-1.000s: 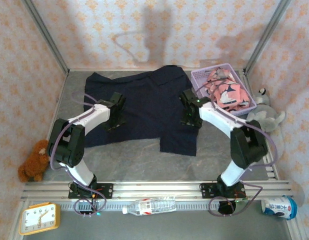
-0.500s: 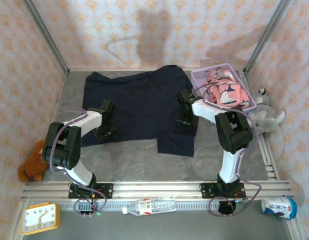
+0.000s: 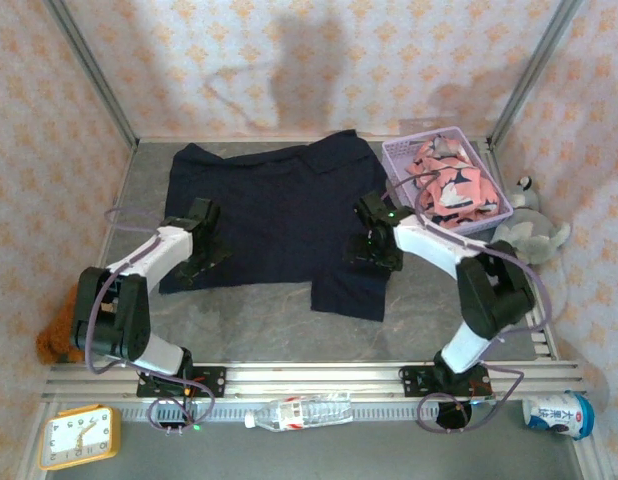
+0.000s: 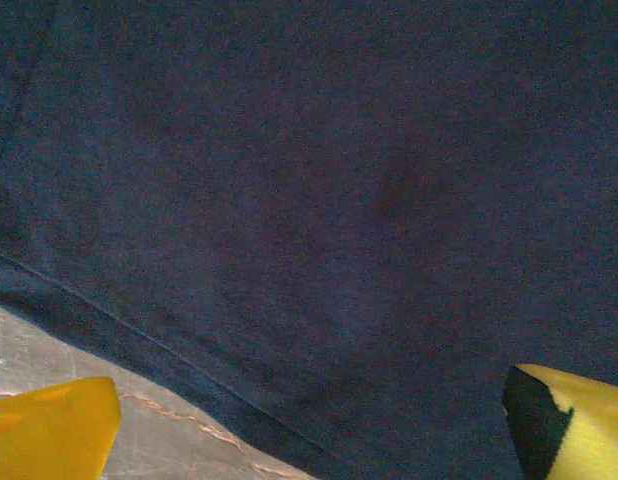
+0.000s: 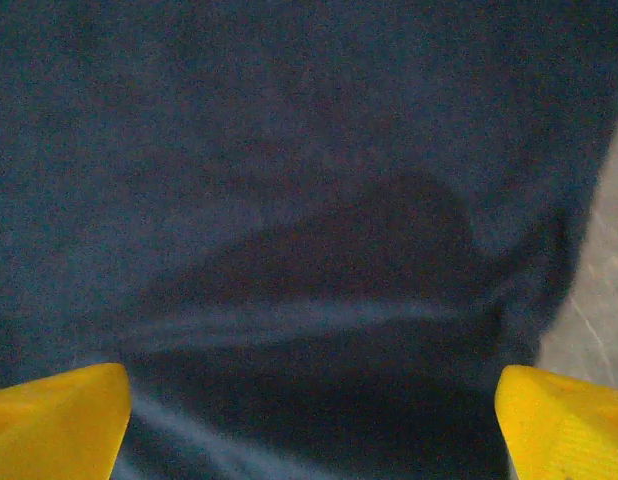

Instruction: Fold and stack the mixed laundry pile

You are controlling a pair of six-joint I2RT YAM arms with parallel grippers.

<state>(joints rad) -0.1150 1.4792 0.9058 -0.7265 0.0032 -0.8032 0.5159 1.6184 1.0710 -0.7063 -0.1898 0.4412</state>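
My right gripper will move back toward my base and down onto the near corner of the navy flap (image 3: 381,316), as that flap sticks out past the straight hem.
The mixed laundry pile is in two places. The large navy cloth (image 3: 279,210) lies spread flat on the grey table (image 3: 259,320). The salmon-pink shark-print cloth (image 3: 451,188) is heaped in the lavender basket (image 3: 397,158). My left gripper (image 3: 201,252) hangs low over the navy cloth's near left part, its yellow fingers (image 4: 49,432) wide open. Between them I see the navy cloth (image 4: 319,200) and its hem. My right gripper (image 3: 375,250) is over the cloth's near right part, open. Its fingers (image 5: 57,422) straddle a soft ridge in the navy cloth (image 5: 289,200).
A grey plush toy (image 3: 529,232) lies right of the basket and a brown teddy (image 3: 61,328) sits at the left edge. Along the near rail are a yellow clock (image 3: 79,436), a plastic bottle (image 3: 299,410) and a printed cup (image 3: 561,414). Metal frame posts stand at the back corners.
Both grippers have moved toward the near edge. The navy cloth's near edge has shifted slightly leftward and nearer. Both sets of jaws now stand wide.
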